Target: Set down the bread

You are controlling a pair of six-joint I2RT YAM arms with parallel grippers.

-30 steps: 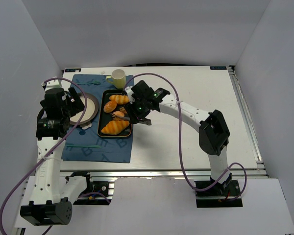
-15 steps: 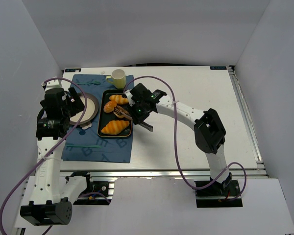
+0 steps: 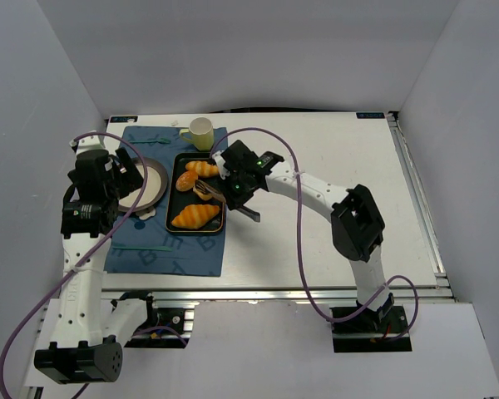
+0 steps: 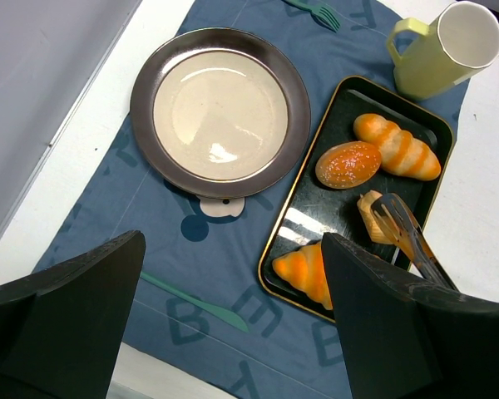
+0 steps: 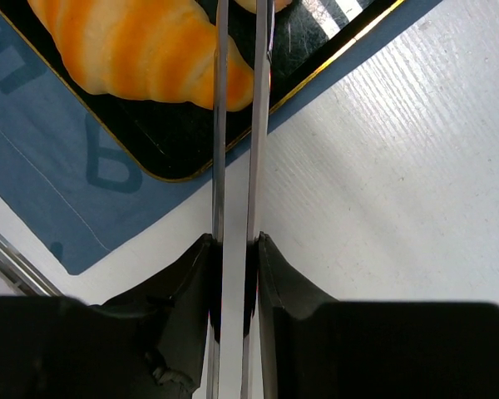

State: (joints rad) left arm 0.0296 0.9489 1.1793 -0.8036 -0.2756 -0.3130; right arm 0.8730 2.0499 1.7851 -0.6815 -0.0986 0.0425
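My right gripper is holding the tongs, which pinch the bread. I will move them to the left in the top view across the tray [image 3: 224,223] and release the bread on the plate's bare middle [image 3: 150,184].
My right gripper [image 5: 234,245] is shut on metal tongs [image 5: 237,125] and holds them over the black tray [image 3: 224,223]. In the left wrist view the tongs' tips [image 4: 395,220] lie against the bread [image 4: 369,218], a small pale-golden bun in the middle of the tray; I cannot tell whether it is lifted. In the top view the tongs [image 3: 206,190] hide most of it. My left gripper [image 4: 233,320] is open and empty, high above the blue mat [image 4: 150,249], near the round plate [image 4: 220,112].
The tray also holds two ridged croissants [image 4: 397,145] [image 4: 303,270] and an oval orange roll [image 4: 348,164]. A yellow cup [image 4: 449,46] stands beyond the tray. A green knife [image 4: 191,303] and fork [image 4: 316,10] lie on the mat. White walls enclose the table.
My right gripper has moved the tongs slightly towards the far side of the tray and its elbow has swung left. The left arm has not moved.
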